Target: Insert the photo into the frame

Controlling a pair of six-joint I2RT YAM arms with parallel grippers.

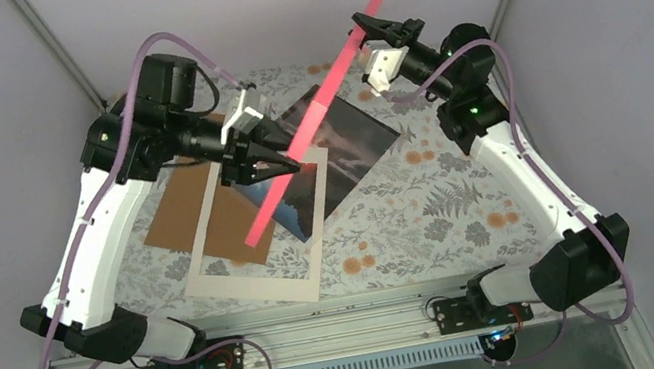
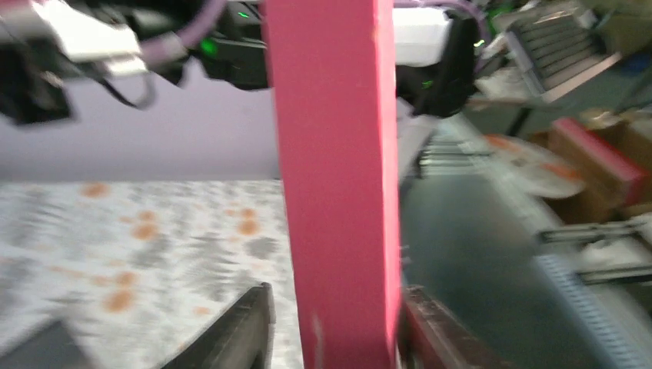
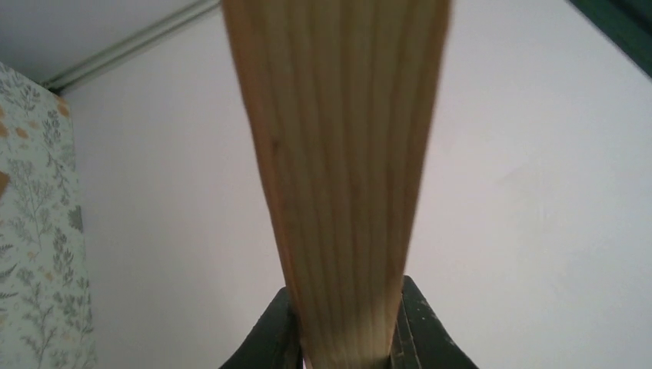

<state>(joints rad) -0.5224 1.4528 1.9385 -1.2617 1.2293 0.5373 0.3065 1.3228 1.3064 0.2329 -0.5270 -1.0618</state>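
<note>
My right gripper turns the frame point(image 1: 329, 103) flat next, then brings it to the right and down to release, since the bare tablecloth beside the photo lies below and to the right.
The frame point(image 1: 329, 103), pink-edged, hangs edge-on in the air above the table, slanting from lower left to upper right. My right gripper point(image 1: 364, 31) is shut on its upper end; in the right wrist view the bare wood side of the frame point(image 3: 338, 115) sits tight between both fingers of my right gripper point(image 3: 346, 290). My left gripper point(image 1: 284, 164) straddles the frame's middle. In the blurred left wrist view the frame point(image 2: 330, 154) stands between the jaws of my left gripper point(image 2: 336, 288), against the right finger, with a gap at the left one. The photo point(image 1: 351, 140) lies face up on the table beneath.
A white card mat point(image 1: 217, 275) lies over the photo's near corner, and a brown board point(image 1: 181, 215) lies partly under the mat at the left. The floral tablecloth point(image 1: 438, 205) covers the table.
</note>
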